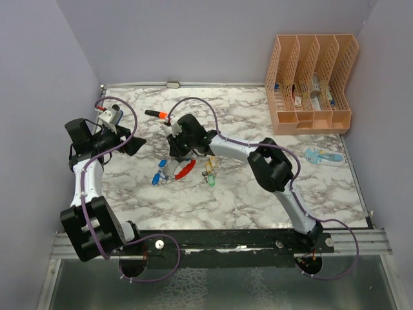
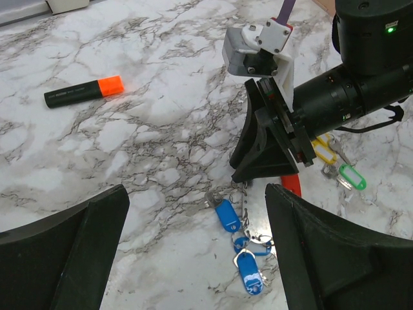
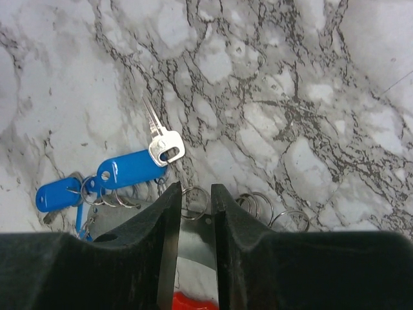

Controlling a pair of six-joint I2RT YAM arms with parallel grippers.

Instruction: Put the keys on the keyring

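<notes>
Next, my right gripper moves slightly back onto the silver side's far edge (image 1: 179, 159) (image 3: 195, 212) to pinch the keyring, as the wire ring shows between my fingers.
The keyring (image 1: 184, 169) lies mid-table, one side red (image 2: 290, 184) and the other silver-grey (image 3: 193, 248). Blue keys (image 2: 227, 215) hang on small rings at its left end, also seen in the right wrist view (image 3: 129, 170). A yellow key (image 2: 322, 150) and a green key (image 2: 352, 176) lie loose to its right. My right gripper (image 3: 195, 187) points down over the keyring's silver side, its jaws a narrow gap apart, with a small wire ring (image 3: 193, 201) at its tips. My left gripper (image 2: 195, 190) hovers wide open, left of the blue keys and holding nothing.
An orange marker (image 1: 157, 114) lies at the back left. A blue stapler (image 1: 322, 157) sits at the right, in front of a peach file organizer (image 1: 310, 84). Purple walls close in the marble table (image 1: 245, 194) on its left and right.
</notes>
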